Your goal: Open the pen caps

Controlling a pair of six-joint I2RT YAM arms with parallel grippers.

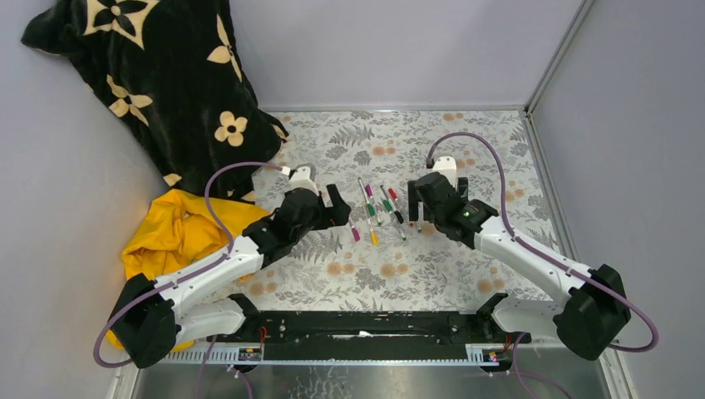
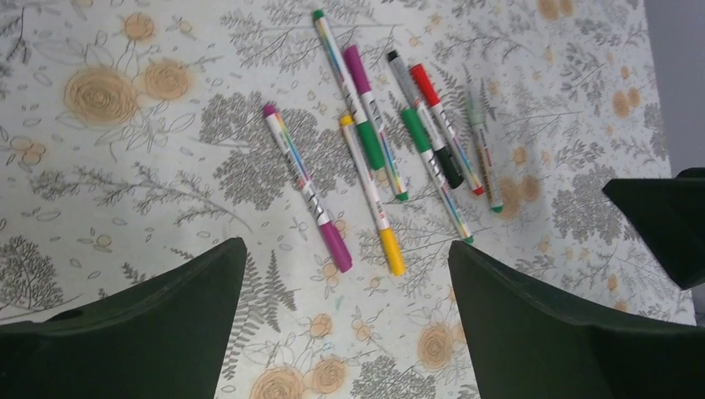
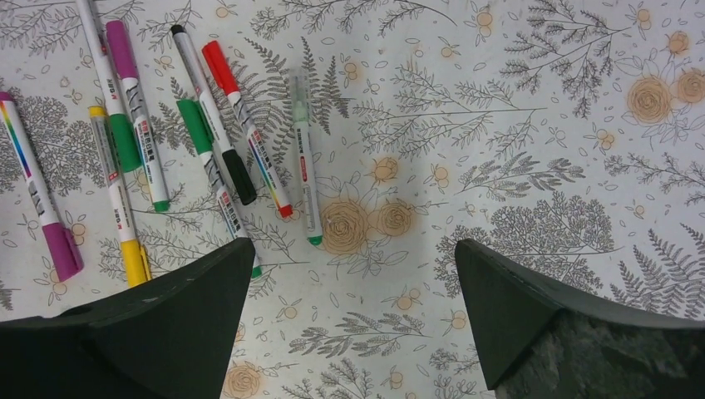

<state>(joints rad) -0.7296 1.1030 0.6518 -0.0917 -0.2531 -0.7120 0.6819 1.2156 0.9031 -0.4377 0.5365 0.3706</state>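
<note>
My right gripper needs to move down and to the left in the top view next, onto the pale green pen's near end (image 1: 419, 226) (image 3: 312, 220), because the pen's cap points outward.
Several pens (image 1: 378, 208) lie side by side on the floral table mat between my two grippers, all with caps on. The left wrist view shows a magenta cap (image 2: 337, 245), a yellow cap (image 2: 391, 251), a green cap (image 2: 371, 145), a black cap (image 2: 450, 168) and a red cap (image 2: 424, 83). The right wrist view shows the black cap (image 3: 239, 176), the red cap (image 3: 218, 66) and a pale green pen (image 3: 305, 158). My left gripper (image 1: 337, 208) (image 2: 347, 249) is open and empty just left of the pens. My right gripper (image 1: 434, 193) (image 3: 356, 245) is open and empty just right of them.
A black cloth with cream flowers (image 1: 158, 75) hangs at the back left. A yellow cloth (image 1: 170, 233) lies beside the left arm. Grey walls close the back and right sides. The floral mat (image 1: 465, 141) covers the table.
</note>
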